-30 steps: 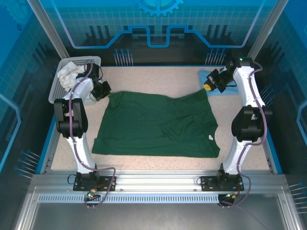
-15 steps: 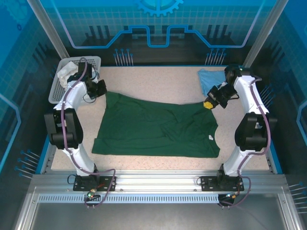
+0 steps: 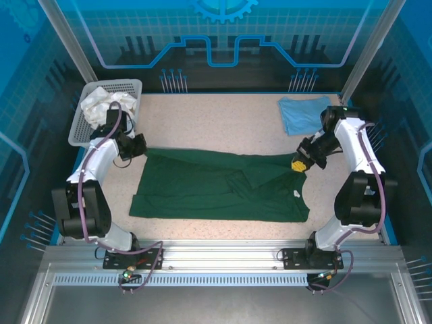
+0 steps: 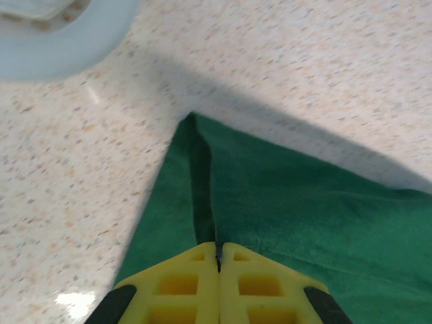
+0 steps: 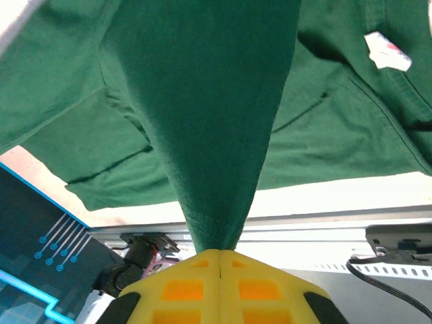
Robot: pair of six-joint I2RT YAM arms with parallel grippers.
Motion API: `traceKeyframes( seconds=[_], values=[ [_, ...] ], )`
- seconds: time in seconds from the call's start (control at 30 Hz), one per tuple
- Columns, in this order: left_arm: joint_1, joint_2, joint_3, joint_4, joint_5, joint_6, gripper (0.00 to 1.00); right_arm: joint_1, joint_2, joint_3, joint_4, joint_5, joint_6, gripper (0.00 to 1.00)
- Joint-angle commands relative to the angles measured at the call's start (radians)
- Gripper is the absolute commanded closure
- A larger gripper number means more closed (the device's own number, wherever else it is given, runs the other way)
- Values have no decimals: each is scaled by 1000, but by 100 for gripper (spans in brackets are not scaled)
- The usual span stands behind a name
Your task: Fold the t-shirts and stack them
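Note:
I should move my left gripper slightly back and down next, to let go of the t-shirt's far corner by the basket.
The dark green t-shirt lies spread across the middle of the table, its white neck label near the right side. My left gripper is shut on the shirt's far left corner, low over the table. In the left wrist view a fold of green cloth runs into the closed yellow fingers. My right gripper is shut on the far right corner, and in its wrist view the cloth hangs taut from the fingertips. The light blue t-shirt lies folded at the back right.
A white mesh basket holding pale cloth stands at the back left, close behind my left arm. Its rim shows in the left wrist view. A metal rail runs along the near side.
Both grippers have moved toward the near side, dragging the green shirt's far edge with them. The shirt now looks shorter front to back. The right gripper has moved away from the light blue shirt.

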Motion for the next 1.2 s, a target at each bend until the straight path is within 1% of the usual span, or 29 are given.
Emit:
traceKeyframes(
  seconds=[0.0, 0.23, 0.33, 0.5, 0.6, 0.7, 0.73, 0.8, 0.87, 0.9, 0.93, 0.97, 1.03, 1.1, 1.17],
  values=[
    [15, -12, -32, -32, -107, 0, 93, -15, -22, -27, -34, 37, -34, 100],
    [16, 63, -27, -83, -160, -13, 93, -23, -19, -65, -33, 90, -46, 100],
    [15, 76, -27, -98, -210, -9, 89, -32, -21, -82, -29, 130, -53, 100],
    [16, 113, -19, -117, -211, -25, 84, -32, -18, -168, 25, 117, -45, 100],
    [12, 169, 18, -162, -238, -42, 80, -32, -15, -207, 56, 113, -41, 100],
    [4, 207, 60, -197, -286, -68, 80, -28, -3, -236, 76, 121, -40, 100],
    [1, 204, 71, -197, -283, -79, 79, -29, 3, -241, 81, 125, -39, 100],
    [-11, 192, 101, -199, -259, -112, 72, -28, 9, -239, 95, 131, -28, 100],
    [-47, 180, 141, -194, -212, -155, 70, -24, 9, -228, 113, 123, -10, 100],
    [-72, 177, 162, -181, -165, -179, 69, -16, 13, -222, 120, 117, -4, 100],
    [-106, 179, 178, -150, -103, -201, 69, -5, 18, -215, 123, 114, -1, 98],
    [-140, 186, 188, -117, -59, -213, 69, 7, 24, -215, 125, 115, 1, 93],
    [-205, 223, 227, -90, -58, -257, 68, 38, 28, -240, 139, 130, 9, 87],
    [-227, 276, 256, -59, -36, -320, 69, 51, 22, -282, 149, 170, 31, 76],
    [-228, 312, 266, -34, -6, -391, 69, 35, -7, -301, 159, 234, 64, 67]
  ],
)
